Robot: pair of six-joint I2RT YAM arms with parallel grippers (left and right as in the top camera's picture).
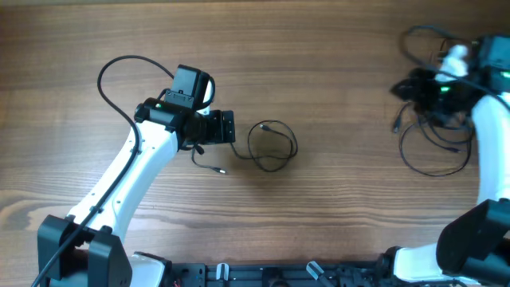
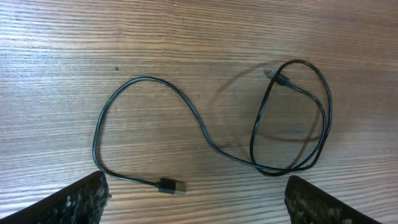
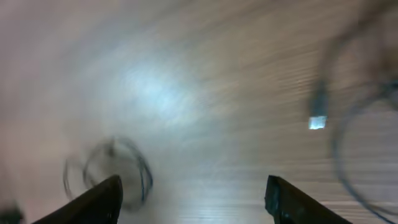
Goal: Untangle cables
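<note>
The right gripper moves to the left in the overhead view and down onto the thin cable's crossed parts next, because this cable lies apart from the heap of cables.
One thin black cable (image 1: 272,146) lies apart on the table in loose loops, its plug (image 1: 220,170) at the left end. In the left wrist view the cable (image 2: 205,134) lies flat, with its silvery plug (image 2: 173,186) just ahead of my fingers. My left gripper (image 1: 231,127) (image 2: 196,182) is open and empty beside it. The remaining cables (image 1: 434,139) lie bunched at the far right. My right gripper (image 1: 401,88) (image 3: 193,182) is open and empty over the bunch's left edge. The right wrist view is blurred; it shows a plug (image 3: 318,118) and the distant loop (image 3: 109,171).
The wooden table (image 1: 335,215) fills every view. A thicker black wire (image 1: 119,80) fixed to the left arm loops out at the upper left. Black arm bases (image 1: 263,273) sit along the front edge.
</note>
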